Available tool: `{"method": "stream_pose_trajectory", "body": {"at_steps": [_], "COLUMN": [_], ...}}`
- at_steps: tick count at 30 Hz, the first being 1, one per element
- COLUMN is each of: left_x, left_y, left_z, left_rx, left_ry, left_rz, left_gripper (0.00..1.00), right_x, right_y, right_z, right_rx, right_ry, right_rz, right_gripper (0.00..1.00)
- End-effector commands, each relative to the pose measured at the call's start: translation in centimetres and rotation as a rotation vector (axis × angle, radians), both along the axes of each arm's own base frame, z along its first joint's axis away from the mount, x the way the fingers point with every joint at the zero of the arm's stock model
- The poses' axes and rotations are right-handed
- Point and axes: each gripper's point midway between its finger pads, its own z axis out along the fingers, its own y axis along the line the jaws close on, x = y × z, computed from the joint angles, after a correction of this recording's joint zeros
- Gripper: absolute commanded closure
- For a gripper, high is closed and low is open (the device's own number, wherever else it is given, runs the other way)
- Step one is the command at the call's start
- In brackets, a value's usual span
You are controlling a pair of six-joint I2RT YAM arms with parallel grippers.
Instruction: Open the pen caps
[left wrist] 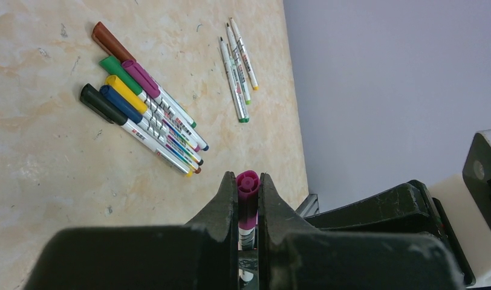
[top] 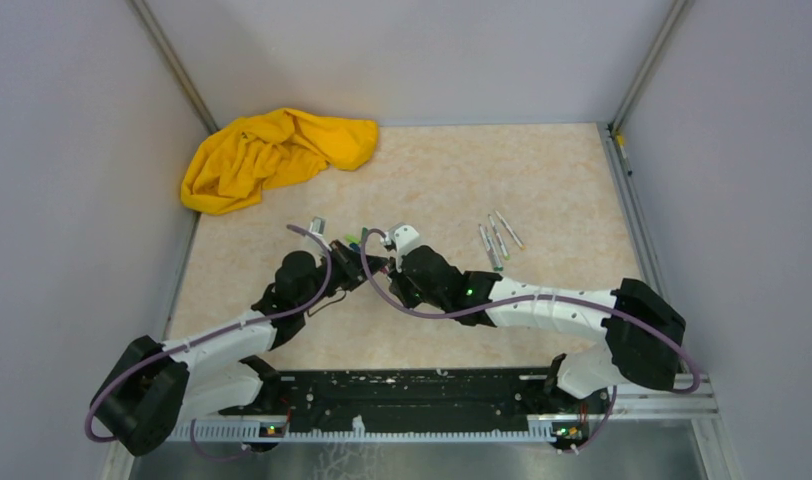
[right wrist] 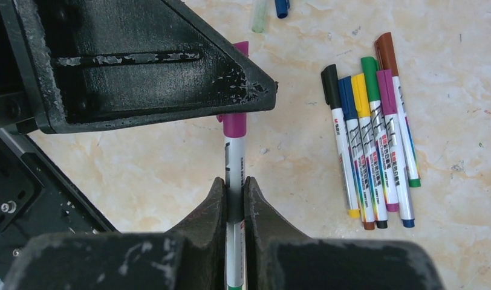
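Note:
Next, my left gripper pulls the magenta cap (left wrist: pixel 248 187) off. Then it lowers and releases the cap beside the loose caps, since they lie to the left in the top view.
One pen (right wrist: pixel 234 158) hangs above the table between both grippers. My left gripper (left wrist: pixel 248 176) is shut on its magenta pen cap (left wrist: pixel 248 187), whose end pokes out past the fingertips. My right gripper (right wrist: pixel 234 181) is shut on the white barrel just below that cap (right wrist: pixel 234 124), which still meets the barrel. The two grippers meet at mid-table (top: pixel 375 262). Several capped pens (left wrist: pixel 143 115) lie side by side on the table, also seen in the right wrist view (right wrist: pixel 370 133). Four uncapped pens (left wrist: pixel 237 66) lie apart from them (top: pixel 497 240).
A crumpled yellow cloth (top: pixel 272 155) sits at the back left corner. Two loose caps, pale green (right wrist: pixel 259 13) and blue (right wrist: pixel 282 6), lie on the table beyond the left gripper's fingers (right wrist: pixel 170 66). Grey walls close in the table on three sides.

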Motion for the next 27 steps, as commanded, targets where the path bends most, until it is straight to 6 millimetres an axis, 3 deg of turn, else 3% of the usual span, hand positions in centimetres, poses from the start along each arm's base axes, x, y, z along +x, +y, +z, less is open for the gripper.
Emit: {"method": "stream_pose_trajectory", "body": {"at_steps": [1, 4, 10, 17, 21, 27], "left_x": [-0.1, 1.1, 5.3, 8.1, 8.2, 7.7], "left_y": [0.2, 1.0, 1.6, 5.6, 6.3, 9.0], "left_z": [0.8, 0.4, 2.7, 1.6, 0.7, -4.4], "left_rx": [-0.029, -0.003, 0.036, 0.052, 0.17, 0.425], "left_ry": [-0.019, -0.006, -0.052, 0.02, 0.032, 0.152], "left_rz": [0.018, 0.096, 0.154, 0.321, 0.326, 0.376], "left_gripper": [1.0, 1.0, 1.0, 1.0, 1.0, 1.0], "right_x": [0.4, -0.1, -1.7, -2.4, -1.1, 3.3], "right_y": [1.1, 0.5, -2.7, -5.3, -6.3, -9.2], "right_z": [2.1, 1.7, -0.4, -0.8, 0.4, 1.6], "right_rx": [0.065, 0.062, 0.041, 0.072, 0.038, -0.056], "right_ry": [-0.041, -0.028, 0.002, -0.007, -0.059, -0.1], "right_rz": [0.002, 0.001, -0.022, -0.073, -0.137, -0.289], "right_gripper": [1.0, 1.0, 1.0, 1.0, 1.0, 1.0]}}
